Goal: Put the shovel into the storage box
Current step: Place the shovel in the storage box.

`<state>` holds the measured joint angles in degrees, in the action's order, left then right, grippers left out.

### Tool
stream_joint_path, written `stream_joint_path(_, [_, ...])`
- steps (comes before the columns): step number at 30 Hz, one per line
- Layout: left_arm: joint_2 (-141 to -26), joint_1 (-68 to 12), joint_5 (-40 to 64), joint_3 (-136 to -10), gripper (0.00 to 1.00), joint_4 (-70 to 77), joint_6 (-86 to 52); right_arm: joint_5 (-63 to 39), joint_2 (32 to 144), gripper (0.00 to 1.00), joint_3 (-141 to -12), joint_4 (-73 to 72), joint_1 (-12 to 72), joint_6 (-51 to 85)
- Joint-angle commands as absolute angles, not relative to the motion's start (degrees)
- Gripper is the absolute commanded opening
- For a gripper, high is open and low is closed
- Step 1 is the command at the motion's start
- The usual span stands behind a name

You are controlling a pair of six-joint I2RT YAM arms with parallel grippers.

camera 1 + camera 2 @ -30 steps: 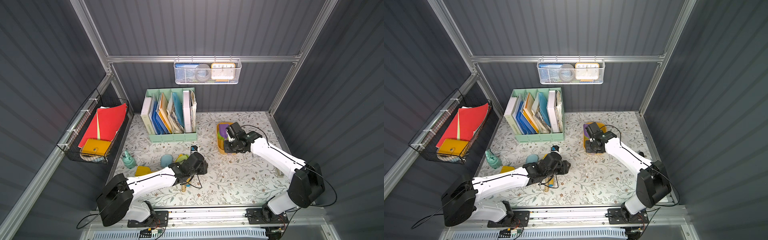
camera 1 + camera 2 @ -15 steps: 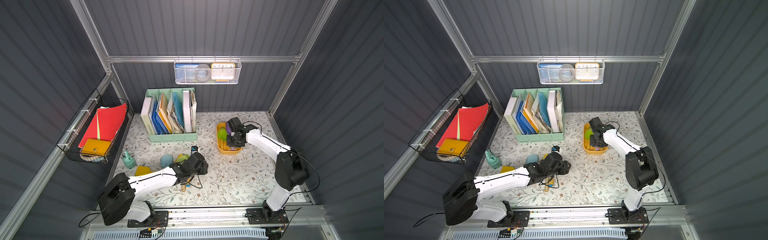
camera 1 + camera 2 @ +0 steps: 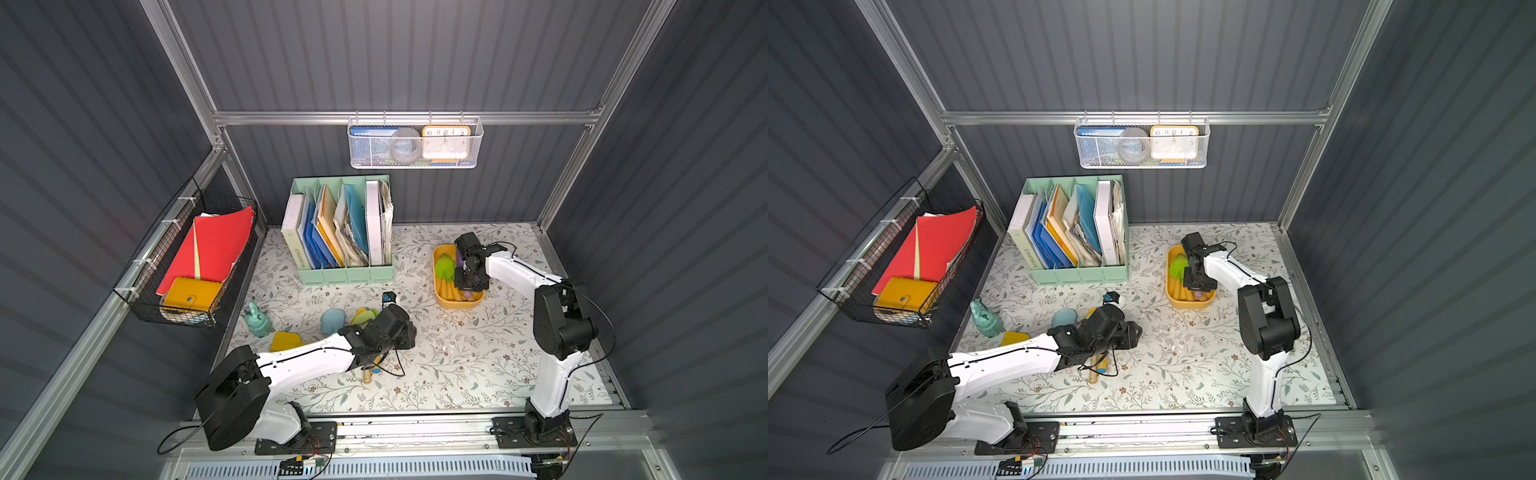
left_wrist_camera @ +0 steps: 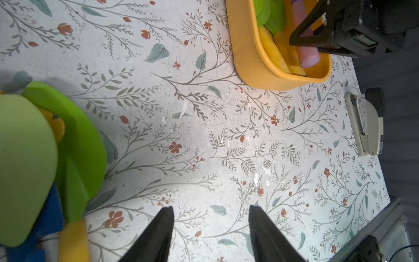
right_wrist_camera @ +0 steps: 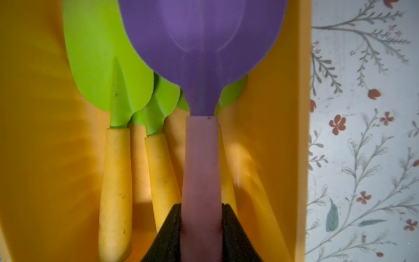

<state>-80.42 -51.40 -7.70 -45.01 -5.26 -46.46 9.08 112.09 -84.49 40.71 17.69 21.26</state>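
Note:
My right gripper needs to go slightly lower next and only then open, freeing the pink handle over the yellow handles just below it, since the shovel is inside the box (image 3: pixel 457 302).
The storage box (image 3: pixel 457 302) is a mustard-yellow tub at the back right of the floral mat, seen in both top views (image 3: pixel 1187 304). My right gripper (image 5: pixel 201 217) is shut on the pink handle of a purple-bladed shovel (image 5: pixel 201 56), which lies lengthwise low inside the box (image 5: pixel 34 113). Beside it in the box lie green shovels (image 5: pixel 108 68) with yellow handles. My left gripper (image 4: pixel 210 215) is open over bare mat, with nothing between its fingers. More green shovels (image 4: pixel 79 140) lie on the mat close beside it.
A stapler (image 4: pixel 365 127) lies near the mat's right edge. A mint file holder (image 3: pixel 340 232) stands at the back, with a white mesh basket (image 3: pixel 415 143) on the wall above. A black wire basket (image 3: pixel 191 257) hangs left. A teal toy (image 3: pixel 257 320) and small moulds sit front left.
The right arm's elbow has swung left and toward the back of the mat while its gripper stayed over the box, holding the purple shovel. The left arm has barely moved.

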Motion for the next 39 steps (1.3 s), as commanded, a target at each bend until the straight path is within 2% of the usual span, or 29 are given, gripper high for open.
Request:
stream_joint_path(1, [-80.68,-51.13,-8.20,-45.92,0.59,-5.36,-46.55,10.12,113.64,0.27,-86.52,41.53,17.05,20.50])
stream_joint_path(12, [-81.21,-51.14,-8.33,-45.97,0.59,-5.45,-46.49,9.25,116.62,0.31,-87.67,41.71,16.70,20.04])
stream_joint_path(19, [-80.85,-51.07,-8.46,-45.78,0.59,-5.62,-46.63,8.83,116.55,0.46,-88.33,43.19,16.70,20.13])
stream_joint_path(39, [-78.85,-49.44,-9.79,-46.58,0.60,-10.53,-47.54,5.52,101.76,0.48,-81.30,42.50,19.37,21.59])
